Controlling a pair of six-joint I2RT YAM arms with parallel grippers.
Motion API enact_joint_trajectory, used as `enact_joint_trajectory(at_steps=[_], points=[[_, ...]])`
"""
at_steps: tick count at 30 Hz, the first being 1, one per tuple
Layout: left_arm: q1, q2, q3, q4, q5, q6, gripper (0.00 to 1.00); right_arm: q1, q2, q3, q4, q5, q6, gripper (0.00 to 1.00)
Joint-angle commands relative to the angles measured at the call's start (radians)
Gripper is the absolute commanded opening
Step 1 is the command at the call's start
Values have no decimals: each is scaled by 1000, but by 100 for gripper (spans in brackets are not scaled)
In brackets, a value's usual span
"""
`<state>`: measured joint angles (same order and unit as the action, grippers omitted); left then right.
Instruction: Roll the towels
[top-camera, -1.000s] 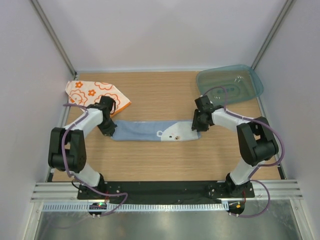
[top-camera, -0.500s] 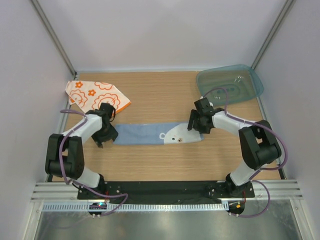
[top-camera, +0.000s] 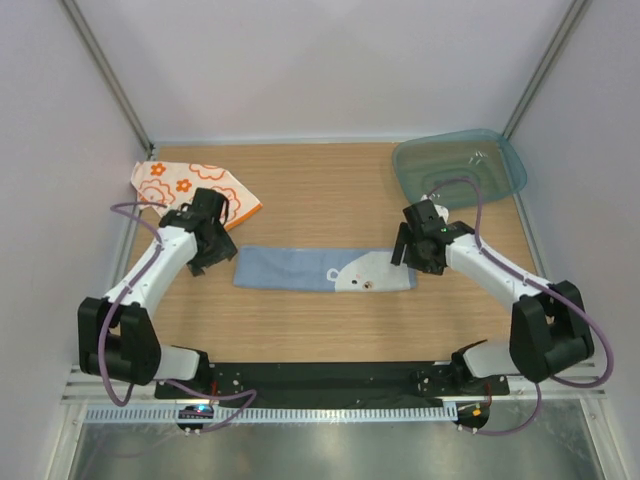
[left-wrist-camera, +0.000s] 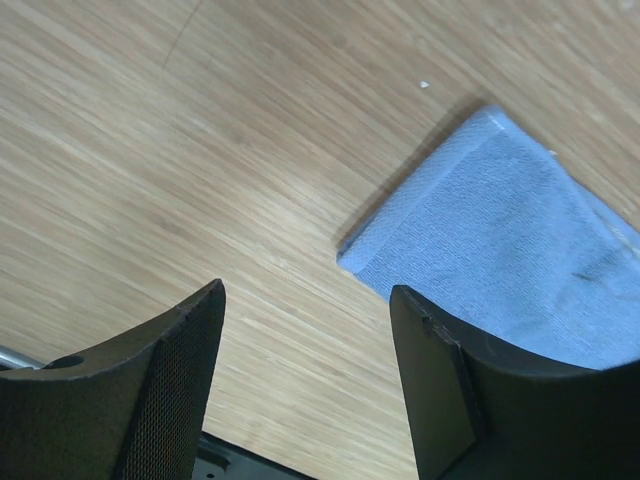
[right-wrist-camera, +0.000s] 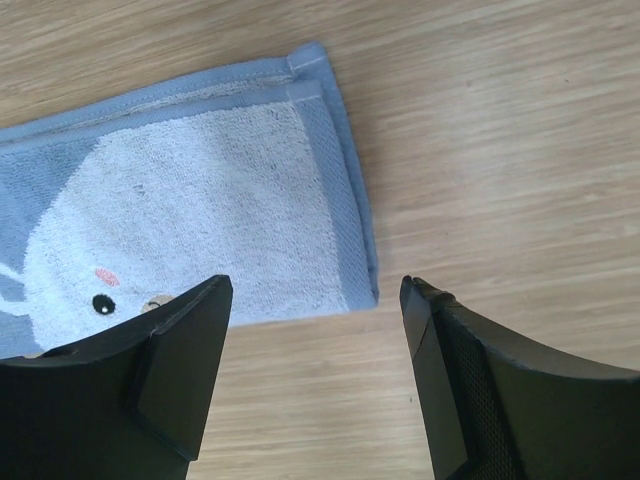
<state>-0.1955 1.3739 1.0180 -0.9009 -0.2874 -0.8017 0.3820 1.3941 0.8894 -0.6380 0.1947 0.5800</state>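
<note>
The towel's printed end's near corner (top-camera: 413, 288) (right-wrist-camera: 364, 300) shows between the right gripper's open fingers, so the right gripper needs to move down and back with a turn onto that corner next.
The light blue towel (top-camera: 300, 268) lies flat on the table as a long folded strip, with a white animal print near its right end. My left gripper (top-camera: 208, 255) hovers open just left of the strip's left end (left-wrist-camera: 510, 250), with only bare wood between its fingers (left-wrist-camera: 305, 290). Open as well, my right gripper (top-camera: 408, 258) hangs at the strip's right end (right-wrist-camera: 200, 200), its fingers on either side of the near corner (right-wrist-camera: 315, 282), one over the towel. The white towel with orange flowers (top-camera: 185, 185) lies crumpled at the back left, behind the left arm.
A translucent teal tray (top-camera: 450, 185) sits at the back right corner, behind the right arm. Grey walls close in the left, right and back sides. The black base rail (top-camera: 320, 380) runs along the near edge.
Both grippers have opened and let go of the blue towel's ends. The strip now lies flat, shifted slightly right. The left gripper rose and the right gripper moved right.
</note>
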Motion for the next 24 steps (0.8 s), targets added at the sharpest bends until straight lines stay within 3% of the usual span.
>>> enact_joint_trajectory(at_steps=[1, 5, 10, 20, 24], points=[[-1, -47, 57, -53, -9, 91, 69, -3, -81, -30, -54, 37, 58, 76], [-1, -76, 54, -49, -12, 148, 69, -3, -90, -78, -58, 28, 125, 73], [-1, -111, 13, -30, -15, 202, 69, -51, -119, -184, 14, -27, 199, 59], [-1, -110, 2, -9, 21, 239, 69, -72, -139, -264, 116, -34, 265, 49], [-1, -127, -6, -6, 27, 239, 68, -72, -242, -280, 153, -75, 265, 45]])
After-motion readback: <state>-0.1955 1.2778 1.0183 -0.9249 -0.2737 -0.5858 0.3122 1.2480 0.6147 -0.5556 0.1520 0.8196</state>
